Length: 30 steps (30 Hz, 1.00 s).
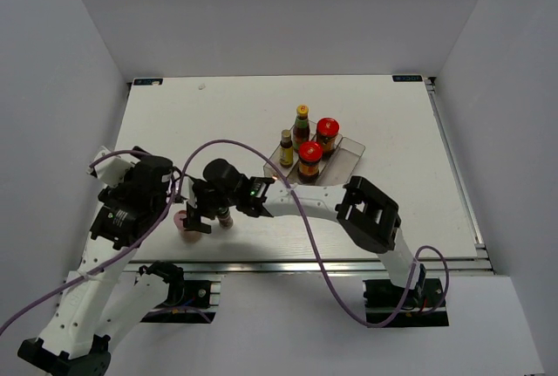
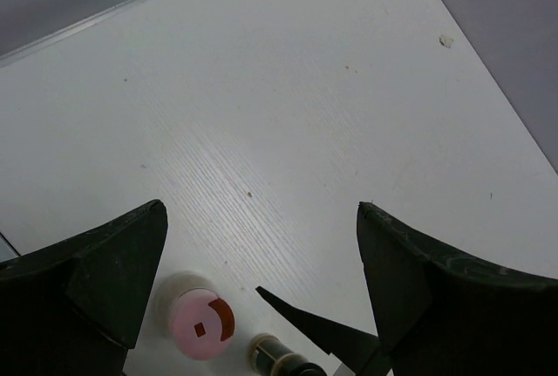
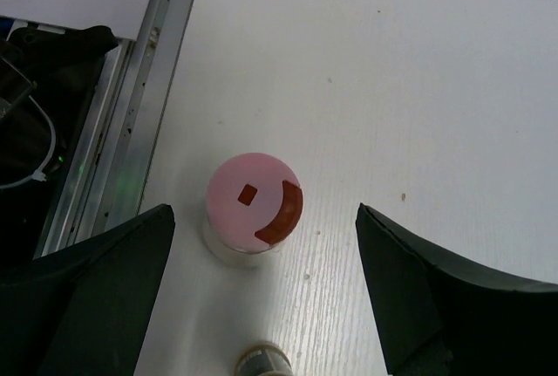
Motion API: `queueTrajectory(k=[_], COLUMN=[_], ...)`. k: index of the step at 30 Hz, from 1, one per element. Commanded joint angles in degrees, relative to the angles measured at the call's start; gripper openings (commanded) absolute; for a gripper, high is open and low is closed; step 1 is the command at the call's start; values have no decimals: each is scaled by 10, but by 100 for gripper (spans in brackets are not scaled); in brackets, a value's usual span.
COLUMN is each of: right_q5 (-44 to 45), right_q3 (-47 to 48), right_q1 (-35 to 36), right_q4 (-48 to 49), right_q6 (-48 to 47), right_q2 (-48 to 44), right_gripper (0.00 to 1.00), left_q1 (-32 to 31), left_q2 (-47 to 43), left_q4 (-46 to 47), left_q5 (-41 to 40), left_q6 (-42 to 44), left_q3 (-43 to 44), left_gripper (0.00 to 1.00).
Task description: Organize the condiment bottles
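The pink bottle is still below my open fingers, so my right gripper will next move down over it until the fingers are on either side of its lid (image 1: 185, 225) (image 3: 255, 202) and close there.
The pink bottle (image 1: 185, 222) stands near the table's front edge. The dark black-capped bottle (image 1: 225, 216) stands just right of it. My right gripper (image 1: 205, 216) hovers over both, open and empty. In the right wrist view the pink bottle (image 3: 253, 204) lies between the open fingers and the dark bottle (image 3: 264, 364) shows at the bottom edge. My left gripper (image 1: 174, 191) is open and empty, just behind them. Its view shows the pink bottle (image 2: 199, 326) and the dark bottle (image 2: 277, 360). Two red-lidded jars (image 1: 309, 160) (image 1: 327, 134), the tall yellow-capped bottle (image 1: 302, 125) and the small yellow-capped bottle (image 1: 286, 146) stand in the clear tray (image 1: 349, 153).
The metal rail (image 3: 144, 88) of the table's front edge runs just beside the pink bottle. A finger of the right gripper (image 2: 323, 332) reaches into the left wrist view. White walls enclose the table on three sides.
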Motion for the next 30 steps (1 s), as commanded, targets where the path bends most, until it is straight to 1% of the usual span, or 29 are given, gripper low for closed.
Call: queueTrajectory(k=[1, 7, 11, 15, 16, 20, 23, 24, 26, 27, 28, 29, 30], right_q5=[0, -26, -40, -34, -33, -30, -24, -13, 3, 15, 21, 25, 37], right_q3=[44, 60, 51, 17, 10, -2, 8, 6, 2, 2, -1, -6, -12], right_q1=[5, 6, 8, 8, 8, 8, 8, 8, 8, 8, 8, 7, 6], right_q4=[-10, -14, -1, 53, 80, 117, 133, 143, 154, 157, 159, 163, 182], right_q6=[10, 27, 46, 67, 71, 90, 119, 127, 133, 136, 137, 139, 144], right_q2=[29, 62, 70, 57, 54, 51, 61, 61, 61, 59, 57, 46, 40], right_gripper=[89, 89, 87, 80, 79, 78, 70, 58, 47, 39, 36, 35, 32], left_q1=[-11, -11, -11, -11, -11, -11, -11, -11, -11, -11, -11, -11, -11], left_q2=[-2, -8, -10, -11, -11, -14, -17, -17, -18, -18, -20, -23, -26], left_q4=[-2, 0, -4, -2, -1, 1, 3, 3, 3, 2, 3, 4, 6], left_q5=[36, 31, 24, 27, 27, 28, 29, 30, 30, 30, 29, 28, 30], left_q6=[-1, -12, -19, -19, -17, -17, -13, -13, -11, -11, -11, -11, -11], left_q3=[5, 3, 1, -1, -2, -2, -3, -2, -1, 0, -1, -2, -2], left_gripper=[98, 98, 98, 98, 98, 98, 98, 98, 98, 98, 98, 98, 98])
